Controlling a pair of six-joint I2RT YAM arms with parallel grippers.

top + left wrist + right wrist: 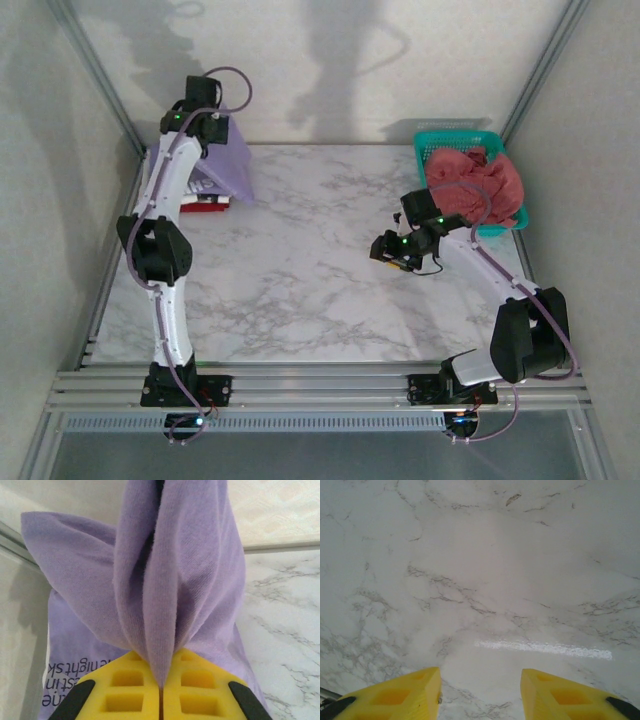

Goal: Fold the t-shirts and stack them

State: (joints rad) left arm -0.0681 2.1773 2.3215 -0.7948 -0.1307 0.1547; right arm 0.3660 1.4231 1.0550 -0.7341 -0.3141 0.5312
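Note:
Next, my left gripper carries the plain shirt toward the side frame bar and down before release, since the lettered lavender cloth (203, 186) (75, 672) is still partly uncovered.
My left gripper (218, 122) is raised at the back left, shut on a plain lavender t-shirt (234, 168) that hangs in folds from it. In the left wrist view the yellow fingers (125, 680) pinch a ridge of this shirt (170, 580); the gripper (161, 662) has no gap. Below it lies a lavender cloth with lettering (62, 680). Under the hanging shirt a low stack of folded shirts (205, 204) shows red and white edges. My right gripper (386, 250) stands open over bare marble, nothing between its fingers (415, 690). A coral-pink shirt (482, 180) fills the basket.
The teal mesh basket (455, 132) stands at the back right corner, just behind the right arm. Marble tabletop (300, 280) stretches between the two arms. Frame rails run along the table's left and front edges.

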